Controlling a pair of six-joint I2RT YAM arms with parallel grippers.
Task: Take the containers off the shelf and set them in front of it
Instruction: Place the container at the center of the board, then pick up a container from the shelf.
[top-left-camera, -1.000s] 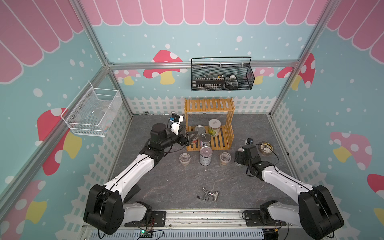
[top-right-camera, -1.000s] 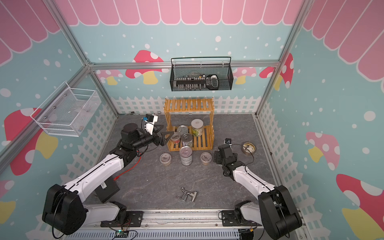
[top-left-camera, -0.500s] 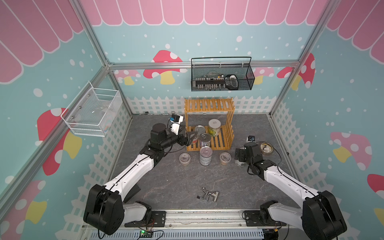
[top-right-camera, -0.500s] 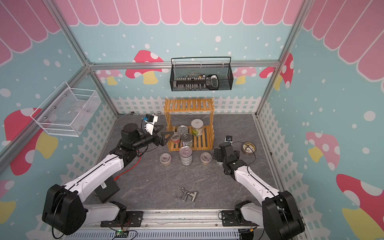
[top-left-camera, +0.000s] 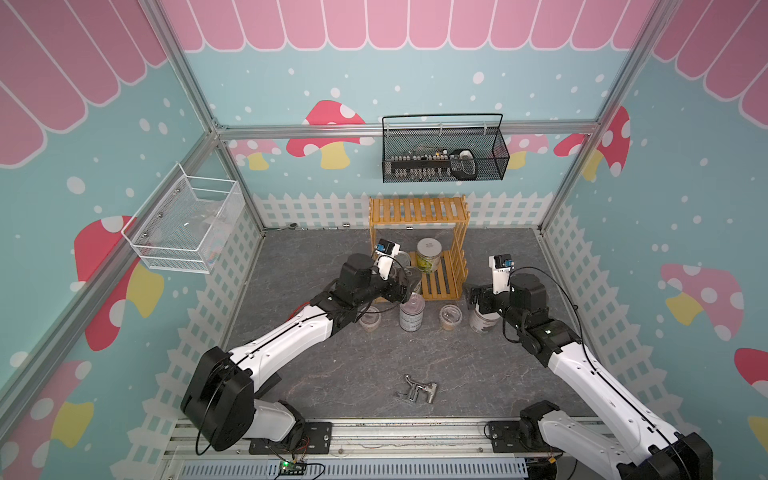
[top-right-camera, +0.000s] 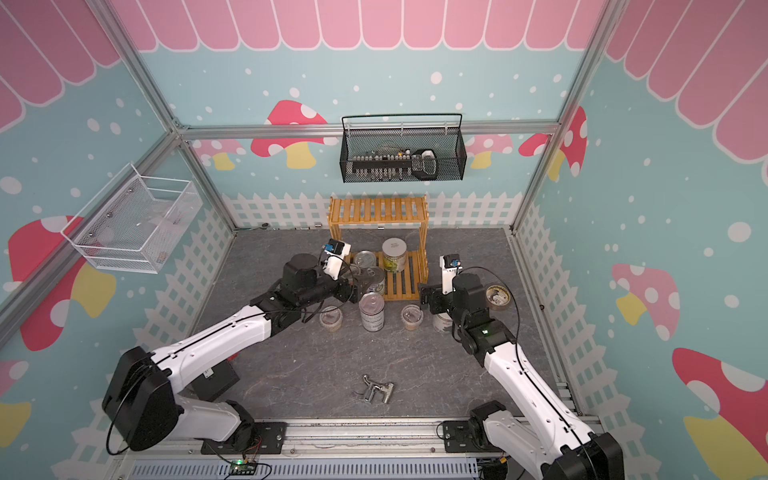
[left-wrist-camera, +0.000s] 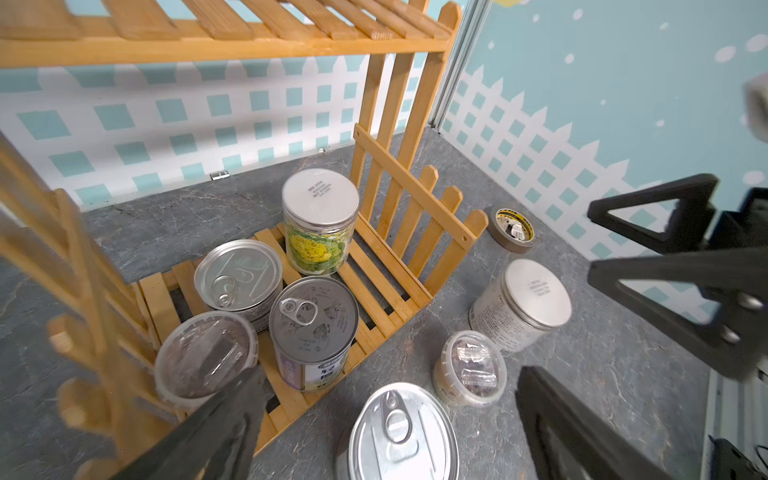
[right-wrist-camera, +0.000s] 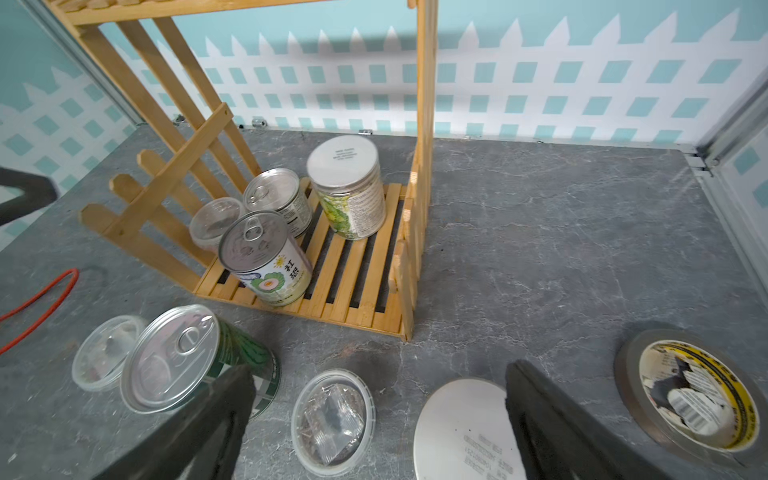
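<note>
I will move my left gripper outward and down around the can's ring-pull top (top-right-camera: 371, 276) (left-wrist-camera: 314, 318) and close it, because the front tin can stands at the open edge of the shelf's lower level.
The wooden shelf (top-left-camera: 417, 210) has nothing on its top tier. Its lower tier carries a white-lidded jar (left-wrist-camera: 320, 216), two tin cans (left-wrist-camera: 239, 274) (left-wrist-camera: 313, 328) and a clear cup (left-wrist-camera: 205, 353). On the floor in front stand a cup (top-right-camera: 331, 318), a tin can (top-right-camera: 371, 309), a second cup (top-right-camera: 411, 316) and a white-lidded jar (right-wrist-camera: 461, 432). My left gripper (left-wrist-camera: 386, 382) hangs open at the shelf's front left corner, above the floor can and holding nothing. My right gripper (right-wrist-camera: 374, 374) is open just above the floor jar.
A tape roll (right-wrist-camera: 690, 390) lies right of the shelf near my right arm. A metal tool (top-left-camera: 417, 392) lies nearer the front rail. A black mesh basket (top-left-camera: 444, 164) and a white wire basket (top-left-camera: 187, 224) hang on the walls. A red cable (right-wrist-camera: 41, 299) trails at the left.
My right gripper opened fully and drew up off the floor jar, which now shows beneath it. My left gripper moved right, toward the shelf's front.
</note>
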